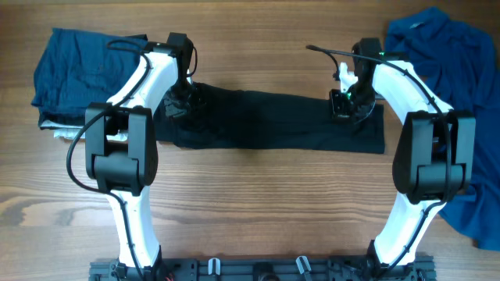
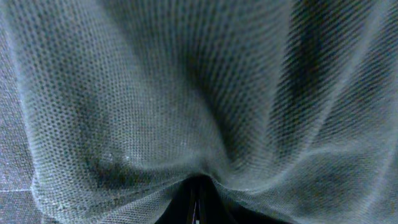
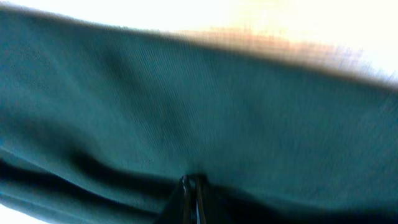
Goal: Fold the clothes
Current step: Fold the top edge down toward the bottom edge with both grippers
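The black shirt's end by the blue clothes is right of my right gripper in the overhead view, so I next move toward it and open my fingers around its edge.
A black shirt (image 1: 266, 121) lies as a long folded strip across the middle of the wooden table (image 1: 258, 203). My left gripper (image 1: 180, 101) is down on its left end, where the cloth is bunched up. My right gripper (image 1: 344, 105) is on its right part, short of the right end, near the far edge. In the left wrist view, mesh fabric of the shirt (image 2: 186, 93) fills the frame and the left gripper (image 2: 198, 202) is shut on a pinch of it. In the right wrist view the shirt (image 3: 217, 112) spreads out ahead, and the right gripper (image 3: 193, 190) is shut against the cloth, short of its edge.
A stack of folded dark blue garments (image 1: 82, 74) sits at the far left. A heap of bright blue clothes (image 1: 461, 70) covers the right side and hangs toward the front right corner. Both arm bases stand at the front edge.
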You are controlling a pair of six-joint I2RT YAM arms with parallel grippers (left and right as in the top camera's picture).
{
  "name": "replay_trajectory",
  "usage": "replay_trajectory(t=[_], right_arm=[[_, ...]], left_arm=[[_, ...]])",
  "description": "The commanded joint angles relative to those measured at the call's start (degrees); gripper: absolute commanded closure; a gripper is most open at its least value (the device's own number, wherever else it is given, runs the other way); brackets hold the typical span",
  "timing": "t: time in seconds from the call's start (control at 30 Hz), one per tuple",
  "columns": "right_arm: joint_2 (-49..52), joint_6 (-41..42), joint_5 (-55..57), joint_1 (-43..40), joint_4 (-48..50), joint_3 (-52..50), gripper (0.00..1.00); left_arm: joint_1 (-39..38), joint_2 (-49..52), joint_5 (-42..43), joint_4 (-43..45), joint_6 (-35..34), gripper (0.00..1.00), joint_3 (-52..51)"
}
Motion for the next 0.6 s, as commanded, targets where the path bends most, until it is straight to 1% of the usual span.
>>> replay_trajectory(t=[0.0,0.07,0.2,0.3,0.37,0.47,0.57], right_arm=[[-0.07,-0.28,0.42,0.35,-7.28,-0.55,0.96],[-0.07,0.00,2.21,0.33,-9.40,-0.55,0.96],[-0.07,3.28,4.37,0.35,-8.59,-1.90,0.96],[-0.52,2.62,4.31,0.33,-8.61,-1.60,0.96],[-3.28,2.69,3.61,0.35,-9.20,0.94,0.96],[-8.70,3.10,3.82,-0.04,-7.32,1.42,0.96],[-9.94,7.15,8.59,-1.66,-7.23,1.22,0.96]], left_arm=[[0.35,0.22,-2.16,0.61,0.07,0.96,-0.85],[0.37,0.22,-2.80,0.83,0.09,0.96,-0.85],[0.37,0.22,-3.19,1.29,0.09,0.96,-0.85],[0.37,0.22,-3.19,1.27,0.57,0.96,-0.85],[0.37,0.22,-3.17,1.29,1.16,0.96,-0.85],[0.37,0.15,-3.19,1.46,1.27,0.96,-0.68],[0.48,-1.20,-3.19,-0.96,1.57,0.96,2.32]])
